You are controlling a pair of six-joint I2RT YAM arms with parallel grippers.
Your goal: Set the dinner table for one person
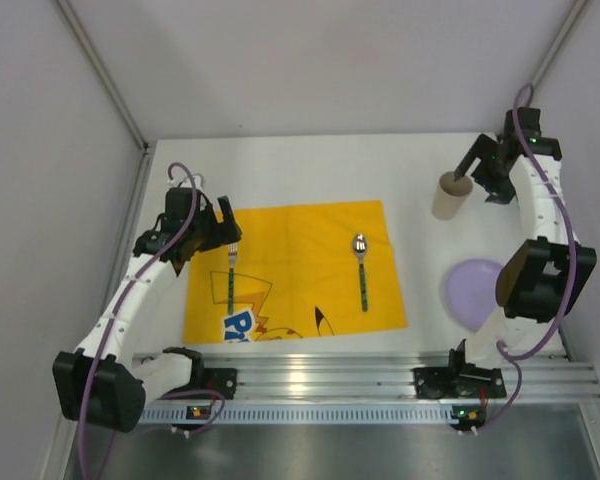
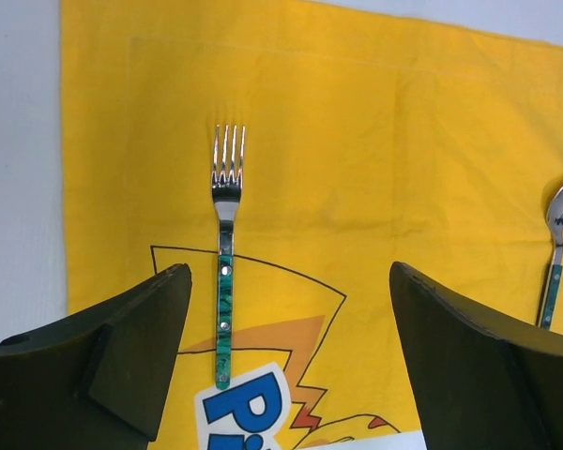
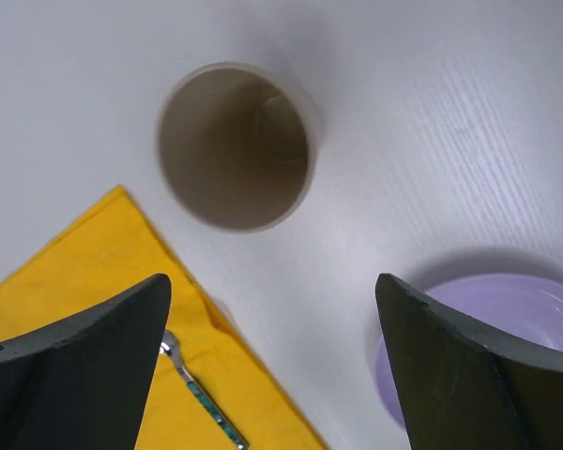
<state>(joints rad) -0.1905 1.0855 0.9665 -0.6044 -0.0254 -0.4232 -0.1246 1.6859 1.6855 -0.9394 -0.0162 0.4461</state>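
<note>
Next, my right gripper moves down and across to the rim of the cup [image 1: 448, 195] on the side away from the mat, since the cup's top is open.
The white dinner table [image 1: 310, 165] carries a yellow cartoon-printed placemat [image 1: 295, 270]. A fork [image 1: 230, 275] with a green handle lies on the mat's left part, and a matching spoon [image 1: 361, 270] lies on its right part. A tan cup [image 1: 448, 195] stands upright on the table to the right of the mat. A purple plate [image 1: 475, 290] lies nearer, at the right. My left gripper [image 1: 220, 225] is open and empty above the fork [image 2: 226, 253]. My right gripper [image 1: 480, 170] is open and empty above the table just beside the cup [image 3: 235, 145].
Grey walls enclose the table on the left, back and right. The arm bases sit on a metal rail [image 1: 330, 385] at the near edge. The right arm's elbow hangs over part of the plate [image 3: 507, 328].
</note>
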